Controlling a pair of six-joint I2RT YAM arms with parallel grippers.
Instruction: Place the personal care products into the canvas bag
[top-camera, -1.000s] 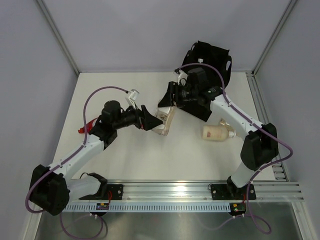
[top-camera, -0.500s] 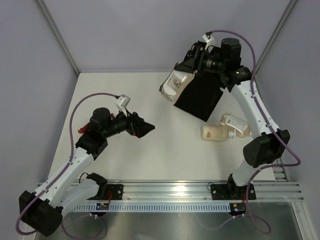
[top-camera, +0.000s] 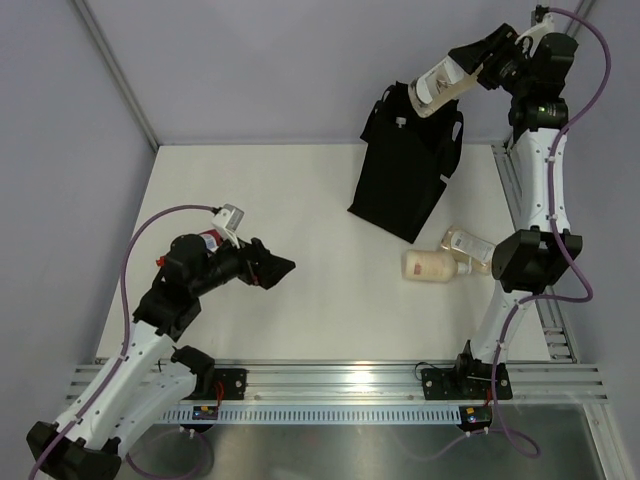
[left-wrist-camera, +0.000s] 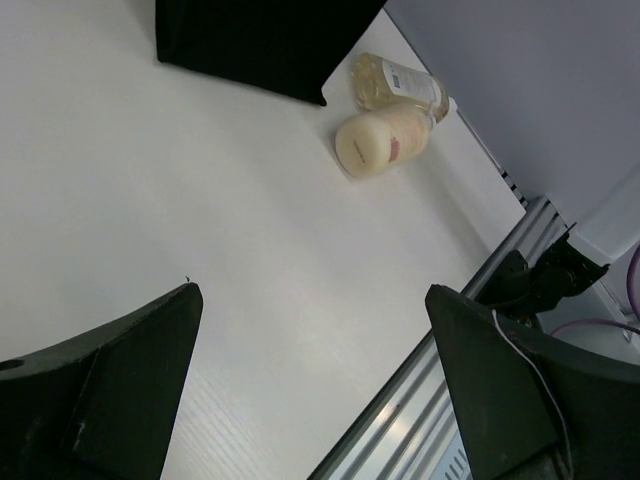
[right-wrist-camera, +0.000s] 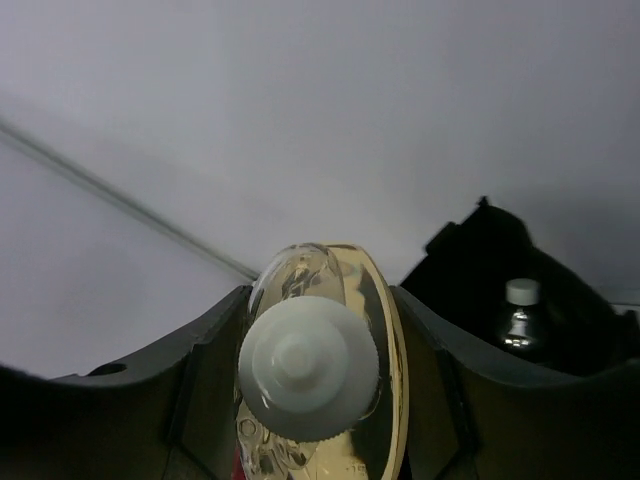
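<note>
My right gripper will next swing over the bag's opening, below and to the left in the top view, lower the bottle inside and release.
The black canvas bag (top-camera: 398, 185) stands at the back of the table. My right gripper (top-camera: 478, 62) is raised high over its right side, shut on a clear bottle of amber liquid (top-camera: 438, 88) tilted base-down toward the bag's opening. In the right wrist view the bottle's white cap (right-wrist-camera: 308, 368) sits between the fingers, and the bag (right-wrist-camera: 470, 270) holds a white-capped bottle (right-wrist-camera: 519, 318). A beige bottle (top-camera: 430, 265) and a clear bottle (top-camera: 470, 243) lie on the table right of the bag. My left gripper (top-camera: 272, 268) is open and empty, low at the left.
The left wrist view shows the bag's lower edge (left-wrist-camera: 250, 45), the beige bottle (left-wrist-camera: 375, 140), the clear bottle (left-wrist-camera: 400, 80) and the aluminium rail (left-wrist-camera: 420, 400) along the table's near edge. Grey walls enclose the back and sides.
My right gripper has lifted the clear bottle from the table's middle up and right to above the bag. My left arm has drawn back to the left, open.
</note>
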